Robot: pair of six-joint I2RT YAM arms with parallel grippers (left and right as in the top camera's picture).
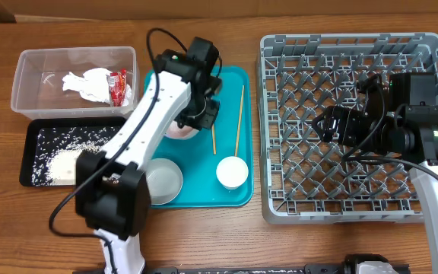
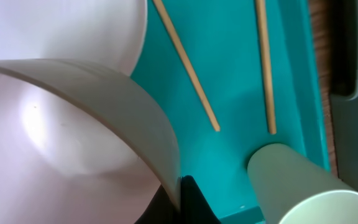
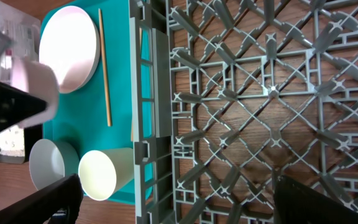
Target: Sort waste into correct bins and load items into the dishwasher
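Note:
Next I need to draw my left gripper back and down to release the pinkish bowl on the teal tray's bare middle (image 1: pixel 193 150), since that lies below the gripper's fingers, toward my base.
My left gripper (image 1: pixel 196 116) is shut on the rim of a pale pinkish bowl (image 2: pixel 73 143), held tilted over the round plate (image 2: pixel 61 25) on the teal tray (image 1: pixel 204 179); its jaws (image 2: pixel 180 198) pinch the rim. Two wooden chopsticks (image 1: pixel 239 118) lie on the teal tray next to a white cup (image 1: pixel 232 172) and a pale bowl (image 1: pixel 163 181). My right gripper (image 1: pixel 333 125) is open and empty above the grey dish rack (image 1: pixel 341 46). The clear tub (image 1: pixel 33 65) holds the napkin (image 1: pixel 86 82) and red-and-white wrapper (image 1: pixel 116 85). The black tray (image 1: pixel 33 137) holds rice scraps.
In the right wrist view the rack's left wall (image 3: pixel 148 93) stands between my open jaws (image 3: pixel 185 205) and the teal tray (image 3: pixel 79 112), with the cup (image 3: pixel 101 174) lying just beyond it. Bare wooden table (image 1: pixel 204 243) lies along the front.

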